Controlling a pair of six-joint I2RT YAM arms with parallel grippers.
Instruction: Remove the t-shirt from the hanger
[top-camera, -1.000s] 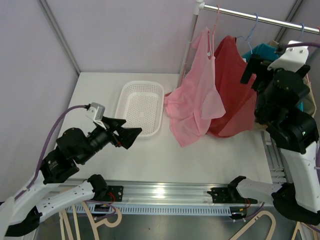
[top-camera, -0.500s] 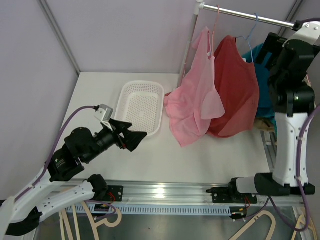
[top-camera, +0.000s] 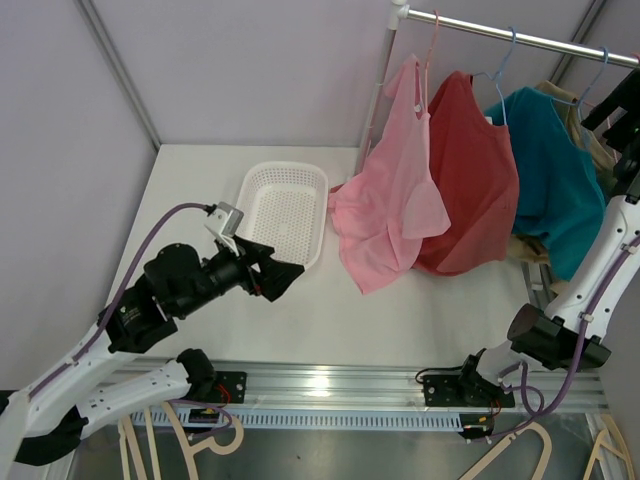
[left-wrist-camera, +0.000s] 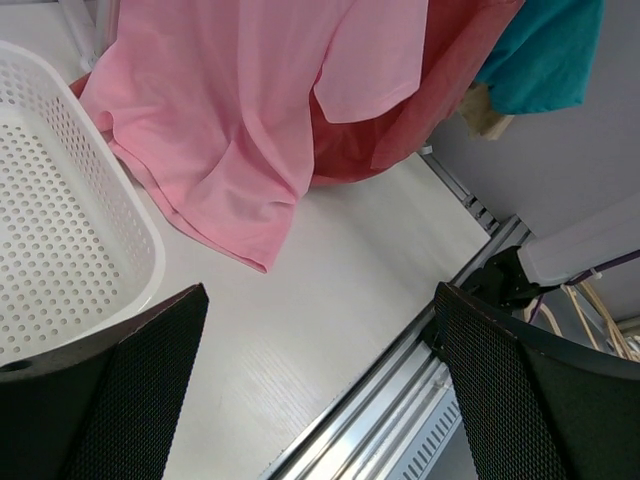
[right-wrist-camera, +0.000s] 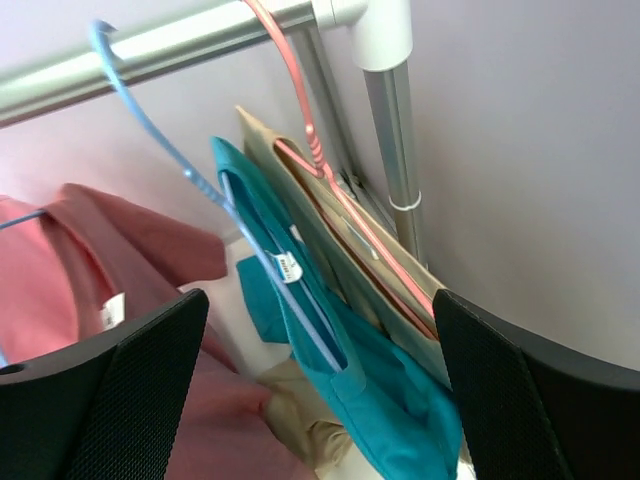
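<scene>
My right gripper lowers and shifts toward the post onto the pink hanger's bare near arm next, since that arm slopes toward the finger there.
Several garments hang on a metal rail (top-camera: 500, 35): a pink t-shirt (top-camera: 395, 200), a red one (top-camera: 470, 190), a teal one (top-camera: 545, 180) on a blue hanger (right-wrist-camera: 160, 130), and a beige one (right-wrist-camera: 330, 230) on a pink hanger (right-wrist-camera: 310, 130). My right gripper (top-camera: 625, 105) is high at the rail's right end, open and empty, with the teal shirt (right-wrist-camera: 370, 380) just ahead of its jaws. My left gripper (top-camera: 285, 280) is open and empty, well above the table and left of the pink shirt's hem (left-wrist-camera: 250, 110).
A white perforated basket (top-camera: 284, 166) stands on the table left of the pink shirt, and its rim (left-wrist-camera: 140, 230) shows in the left wrist view. The rail's upright post (right-wrist-camera: 385, 120) is at its left end, beside the pink shirt. An aluminium rail (top-camera: 330, 385) runs along the table's near edge.
My right arm has come down a little and swung to the right, uncovering the teal shirt. My left gripper has moved a little right, towards the pink shirt.
</scene>
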